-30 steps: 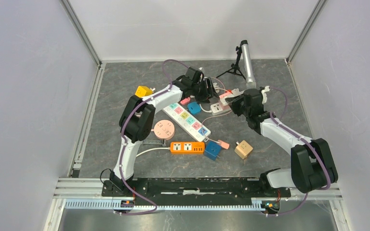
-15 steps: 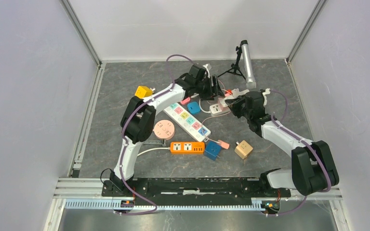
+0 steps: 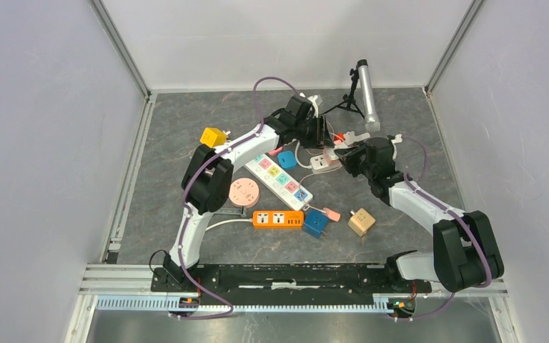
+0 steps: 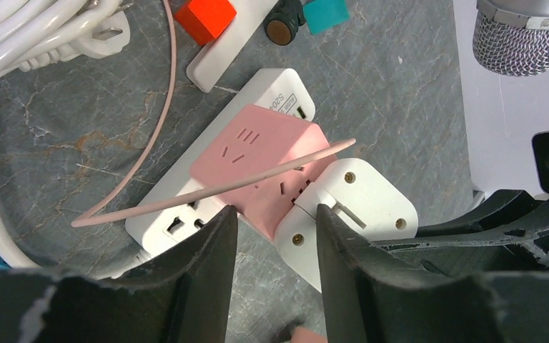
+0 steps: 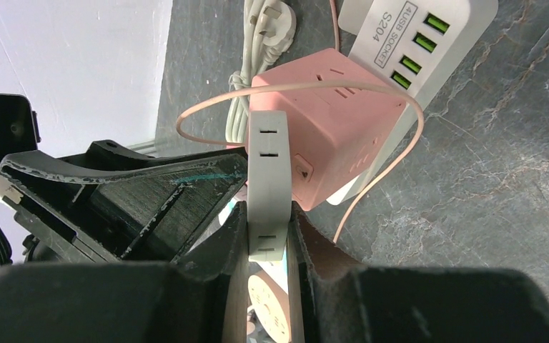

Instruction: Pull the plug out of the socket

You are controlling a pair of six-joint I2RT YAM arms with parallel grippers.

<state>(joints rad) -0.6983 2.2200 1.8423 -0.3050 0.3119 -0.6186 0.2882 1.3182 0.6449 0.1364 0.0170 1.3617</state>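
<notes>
The bare tabletop is below my right gripper and to its right in the top view, so next my right gripper should move away from the cube and down to release the plug.
A pink cube socket (image 4: pixel 257 161) sits on a white USB power strip (image 4: pixel 175 214), with a thin pink cord looped over it. A flat white plug (image 5: pixel 268 168) is pressed against the cube's side (image 5: pixel 336 132). My right gripper (image 5: pixel 268 225) is shut on this white plug, one finger on each flat face. My left gripper (image 4: pixel 271 218) is open just above the cube's near edge, its jaws straddling the seam between the cube and the plug (image 4: pixel 357 211). In the top view the two grippers, left (image 3: pixel 322 133) and right (image 3: pixel 344 151), meet at the back centre.
A microphone (image 3: pixel 365 91) on a small tripod stands behind. A coiled white cable (image 4: pixel 36 36) and a red block (image 4: pixel 204 16) lie close by. A long white strip (image 3: pixel 277 175), an orange strip (image 3: pixel 277 219), blue (image 3: pixel 315 223), tan (image 3: pixel 361 221) and yellow (image 3: pixel 213 135) cubes and a pink round socket (image 3: pixel 243 191) lie nearer.
My left gripper has moved right and back, closing in on the right gripper. The right gripper has shifted slightly while keeping hold of the plug.
</notes>
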